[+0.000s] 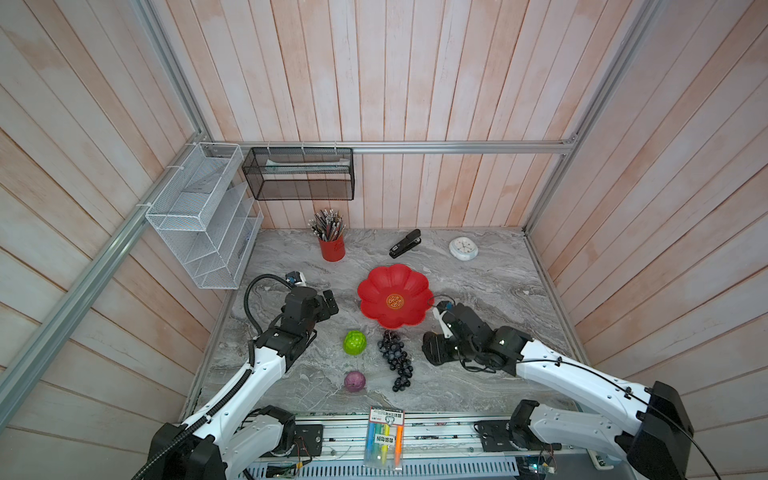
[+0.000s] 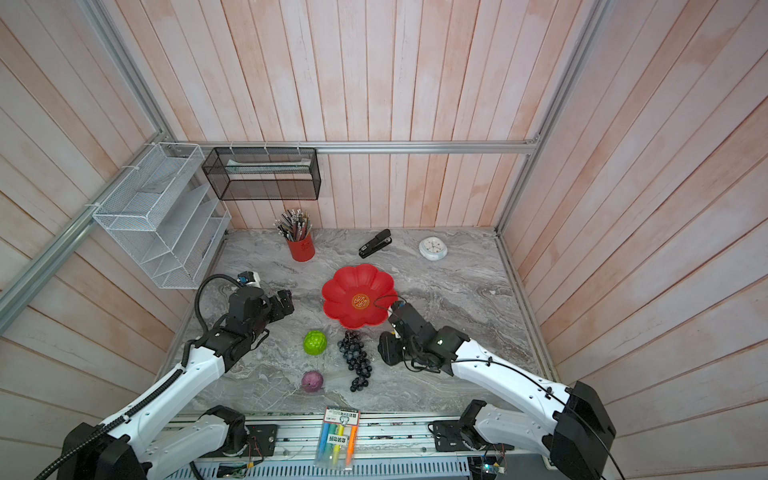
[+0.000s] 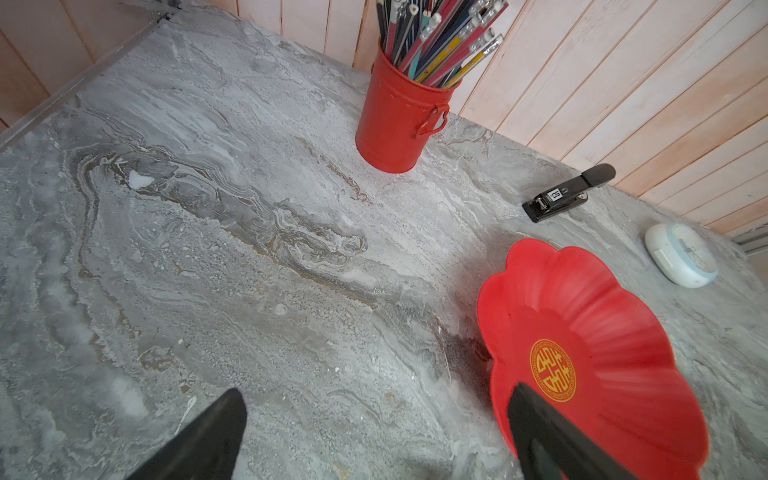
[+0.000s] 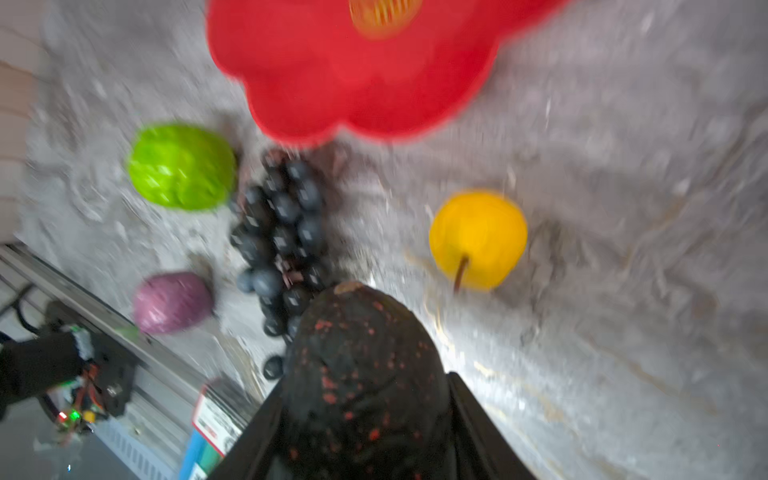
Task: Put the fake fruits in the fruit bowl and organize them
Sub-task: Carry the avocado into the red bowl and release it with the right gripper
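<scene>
My right gripper should next carry the dark avocado outward, lower it beside the gold emblem and let go of it there.
The red scalloped fruit bowl (image 1: 374,286) (image 3: 602,311) (image 4: 353,75) sits mid-table, nothing in it. In front of it lie a bumpy green ball (image 1: 354,343) (image 4: 181,166), a purple ball (image 1: 354,381) (image 4: 172,302) and a bunch of dark grapes (image 1: 395,359) (image 4: 282,224). In the right wrist view a yellow fruit (image 4: 478,239) rests on the marble; my right arm hides it in both top views. My right gripper (image 1: 436,351) (image 4: 365,382) is shut on the dark avocado (image 4: 361,374), right of the grapes. My left gripper (image 1: 330,305) (image 3: 378,436) stands open left of the bowl, holding nothing.
A red pencil cup (image 1: 331,248), a black stapler (image 1: 405,244) and a small white clock (image 1: 463,248) stand along the back. A pack of highlighters (image 1: 384,436) lies on the front rail. A white wire rack (image 1: 203,216) and a black mesh basket (image 1: 299,174) hang at the back left.
</scene>
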Motion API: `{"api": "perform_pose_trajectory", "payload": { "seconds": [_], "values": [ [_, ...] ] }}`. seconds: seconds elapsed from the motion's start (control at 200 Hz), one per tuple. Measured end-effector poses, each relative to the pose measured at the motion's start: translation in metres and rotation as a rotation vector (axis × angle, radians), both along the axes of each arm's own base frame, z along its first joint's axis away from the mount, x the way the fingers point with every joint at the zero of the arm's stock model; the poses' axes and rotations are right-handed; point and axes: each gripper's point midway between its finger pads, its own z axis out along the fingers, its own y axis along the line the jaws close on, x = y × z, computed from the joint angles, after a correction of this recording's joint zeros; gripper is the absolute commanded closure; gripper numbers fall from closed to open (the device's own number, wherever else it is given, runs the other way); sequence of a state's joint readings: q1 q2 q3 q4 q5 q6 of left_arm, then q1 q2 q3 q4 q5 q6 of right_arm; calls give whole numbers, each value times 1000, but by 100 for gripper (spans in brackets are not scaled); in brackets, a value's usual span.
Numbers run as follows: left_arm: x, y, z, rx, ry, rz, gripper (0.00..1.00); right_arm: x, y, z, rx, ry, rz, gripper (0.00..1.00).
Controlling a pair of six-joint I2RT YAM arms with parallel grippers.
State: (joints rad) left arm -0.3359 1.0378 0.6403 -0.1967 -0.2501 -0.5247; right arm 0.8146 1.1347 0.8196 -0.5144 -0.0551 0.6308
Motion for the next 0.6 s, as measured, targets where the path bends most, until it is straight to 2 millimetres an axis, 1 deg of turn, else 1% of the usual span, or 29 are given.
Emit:
{"api": "perform_pose_trajectory", "payload": {
  "seconds": [0.055,0.12,0.18,0.25,0.33,0.4,0.48,0.6],
  "values": [
    [-1,-1,-3,-3,12,-4,0,27,8,25,37,-64,-12,69],
    [-3,-1,-8,5,40,-6,0,56,17,44,49,-126,-4,69],
    [-5,0,-15,16,74,-5,0,81,25,53,42,-164,13,68],
    [-7,0,-22,23,118,-4,0,112,33,55,20,-196,29,68],
    [-12,-2,-27,20,156,-21,0,142,40,48,-15,-214,48,68],
    [-16,-5,-29,10,174,-39,0,161,43,36,-43,-219,57,68],
    [-21,-7,-29,2,189,-53,0,171,45,16,-74,-204,68,68],
    [-27,-6,-28,-4,198,-56,0,178,49,-19,-107,-157,88,67]
  ]
}}
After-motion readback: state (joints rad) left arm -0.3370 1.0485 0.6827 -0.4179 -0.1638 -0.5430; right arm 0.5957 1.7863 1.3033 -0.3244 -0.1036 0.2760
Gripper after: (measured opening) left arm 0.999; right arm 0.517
